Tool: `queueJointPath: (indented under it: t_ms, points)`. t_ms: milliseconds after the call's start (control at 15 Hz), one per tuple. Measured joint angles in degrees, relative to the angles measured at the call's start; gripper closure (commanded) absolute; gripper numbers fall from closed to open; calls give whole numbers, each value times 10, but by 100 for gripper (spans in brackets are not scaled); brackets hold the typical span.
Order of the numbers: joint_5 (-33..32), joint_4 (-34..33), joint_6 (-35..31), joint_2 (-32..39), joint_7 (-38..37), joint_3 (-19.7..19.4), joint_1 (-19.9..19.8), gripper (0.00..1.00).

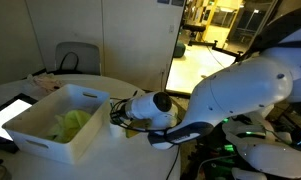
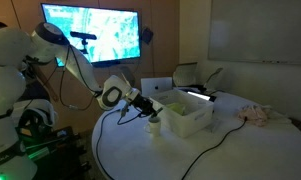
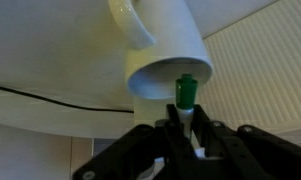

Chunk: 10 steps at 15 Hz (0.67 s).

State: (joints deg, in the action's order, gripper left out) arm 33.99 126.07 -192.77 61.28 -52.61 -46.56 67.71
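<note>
I will lower the marker (image 3: pixel 187 95) past the mug's rim before my gripper lets go of it, because the green cap already points into the mug's opening.
In the wrist view my gripper (image 3: pixel 187 128) is shut on a marker (image 3: pixel 187 95) with a green cap and a white barrel. The capped end points at the rim of a white mug (image 3: pixel 165 50) and overlaps its edge; the mug's handle shows at the upper left. I cannot tell whether the cap touches the mug. In both exterior views the gripper (image 1: pixel 123 117) (image 2: pixel 148 112) hangs low over the round table, right beside the white bin (image 1: pixel 60 122) (image 2: pixel 187 117). The mug (image 2: pixel 153 125) stands under the gripper, by the bin's wall.
The bin's ribbed wall (image 3: pixel 260 80) is close on one side and holds something green (image 1: pixel 72 123). A black cable (image 3: pixel 50 98) (image 2: pixel 205 152) trails across the table. A tablet (image 1: pixel 10 112) lies near the table's edge, with a crumpled cloth (image 2: pixel 255 114) and a chair (image 1: pixel 76 56) farther off.
</note>
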Motion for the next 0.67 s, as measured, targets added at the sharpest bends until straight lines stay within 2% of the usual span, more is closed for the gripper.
queueJointPath:
  t_ms: [467,533,667]
  points:
    - [31,-2,0,60,-13,-4,39,94]
    - [39,-2,0,69,-17,-7,45,55]
    - [52,-2,0,84,-24,-12,56,49]
